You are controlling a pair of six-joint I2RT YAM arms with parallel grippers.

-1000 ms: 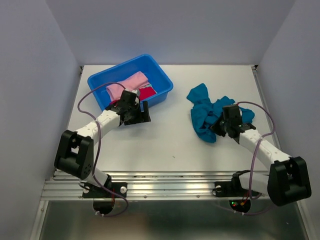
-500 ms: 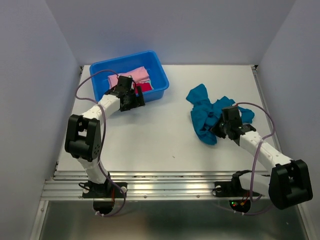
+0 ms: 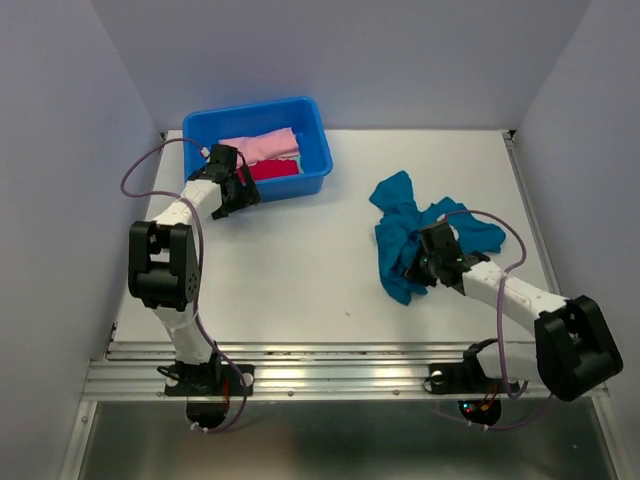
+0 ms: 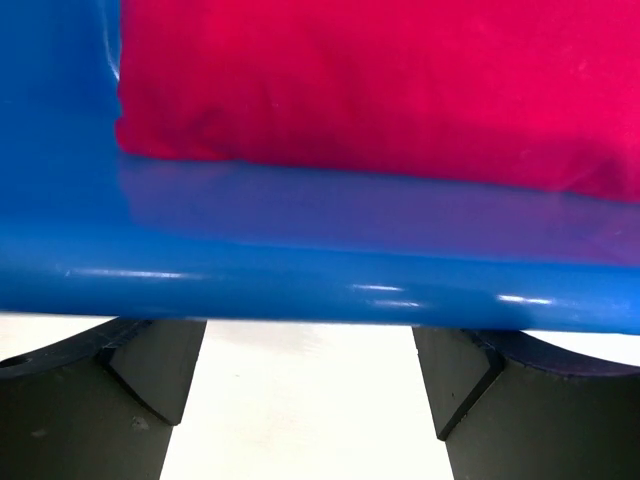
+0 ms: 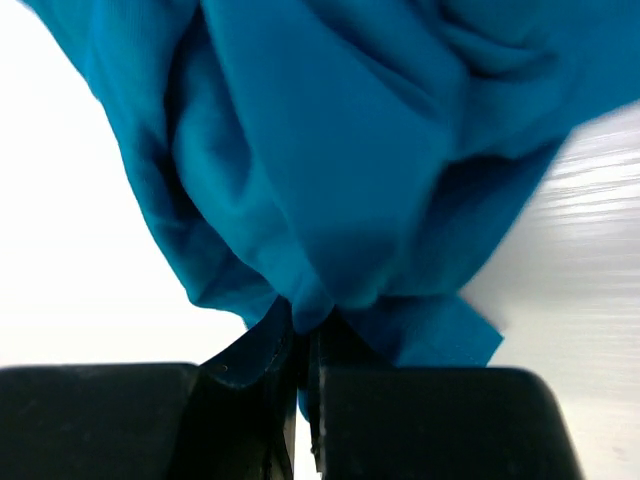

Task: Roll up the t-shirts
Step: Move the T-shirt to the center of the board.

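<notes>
The robot's right gripper will next pull the fold of the teal-blue t-shirt to the left in the top view, over the bare middle of the table, and let it go there, because the t-shirt (image 3: 398,232) is off-center.
A crumpled teal-blue t-shirt (image 3: 398,232) lies on the right half of the white table. My right gripper (image 3: 426,264) is shut on a fold of it at its near edge; in the right wrist view the cloth (image 5: 350,150) bunches out from between the closed jaws of the right gripper (image 5: 303,340). A pink bundle (image 3: 262,146) and a red bundle (image 3: 268,169) lie in the blue tub (image 3: 255,106). My left gripper (image 3: 236,190) stands open against the tub's near left wall. In the left wrist view the left gripper (image 4: 310,390) holds nothing, with the tub's rim (image 4: 300,280) and the red bundle (image 4: 400,80) just beyond its fingertips.
The tub stands at the back left, close to the rear wall. Grey walls close in the table (image 3: 300,270) on three sides. A metal rail (image 3: 330,365) runs along the near edge between the arm bases.
The tub has slid back and to the left and turned square to the rear wall, with my open left gripper following it. My right gripper has dragged the teal t-shirt slightly left.
</notes>
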